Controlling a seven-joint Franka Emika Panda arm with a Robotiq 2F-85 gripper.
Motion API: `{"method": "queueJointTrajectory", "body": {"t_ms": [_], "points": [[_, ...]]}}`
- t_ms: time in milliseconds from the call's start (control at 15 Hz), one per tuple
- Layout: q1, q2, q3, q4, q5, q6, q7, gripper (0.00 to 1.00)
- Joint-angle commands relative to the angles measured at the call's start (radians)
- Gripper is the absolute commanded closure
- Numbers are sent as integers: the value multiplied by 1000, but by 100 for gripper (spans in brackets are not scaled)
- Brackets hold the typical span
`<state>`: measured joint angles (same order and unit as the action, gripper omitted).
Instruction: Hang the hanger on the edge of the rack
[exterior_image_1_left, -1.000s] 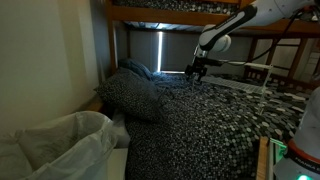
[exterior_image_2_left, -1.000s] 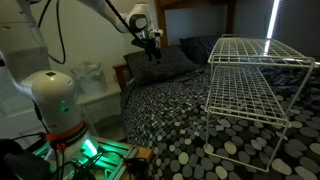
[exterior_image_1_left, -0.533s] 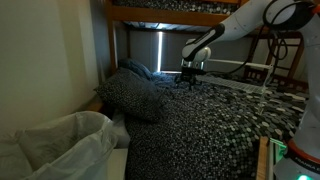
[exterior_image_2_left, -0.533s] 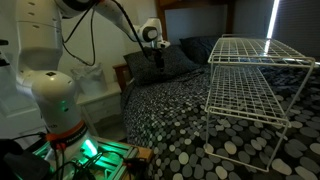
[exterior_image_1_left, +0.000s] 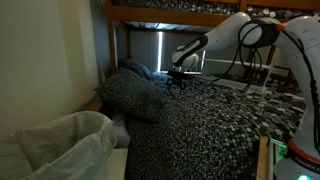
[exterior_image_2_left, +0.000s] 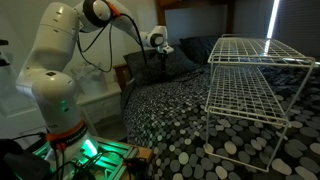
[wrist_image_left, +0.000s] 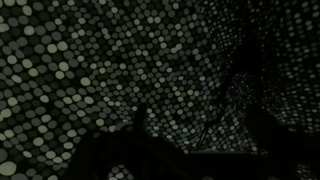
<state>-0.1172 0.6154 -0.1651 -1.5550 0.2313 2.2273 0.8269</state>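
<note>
I will move my gripper down and slightly outward next, onto the thin dark line of the hanger, because it lies below on the bedspread between my open fingers.
My gripper (exterior_image_1_left: 176, 82) hangs low over the dark speckled bedspread, close to the dark pillow, and also shows in an exterior view (exterior_image_2_left: 160, 56). In the wrist view its two dark fingers stand apart with nothing between them (wrist_image_left: 200, 128). A thin dark bent line on the bedspread, probably the hanger (wrist_image_left: 232, 92), lies between and just ahead of the fingers. I cannot make out the hanger in either exterior view. The white wire shelf rack (exterior_image_2_left: 250, 75) stands on the bed, well away from the gripper, and its bars show faintly in an exterior view (exterior_image_1_left: 258, 72).
A dark pillow (exterior_image_1_left: 135, 95) lies at the head of the bed. The brown wooden bunk frame (exterior_image_1_left: 165, 14) runs overhead. A bin lined with a white plastic bag stands beside the bed. The robot base (exterior_image_2_left: 66, 157) stands at the bedside.
The arm has swung away from the rack toward the pillow and come lower over the bedspread.
</note>
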Motion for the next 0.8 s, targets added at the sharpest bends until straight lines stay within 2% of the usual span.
{"method": "queueJointTrajectory", "body": {"t_ms": [0,333,467,733], "points": [[-1,3,0,4,0,-3,-3,0],[-1,-3,0,6,0,-3,-3,0],[32,91,-48,86,-27,47,161,0],[38,220,-96,196,-66,60,366,0]]}}
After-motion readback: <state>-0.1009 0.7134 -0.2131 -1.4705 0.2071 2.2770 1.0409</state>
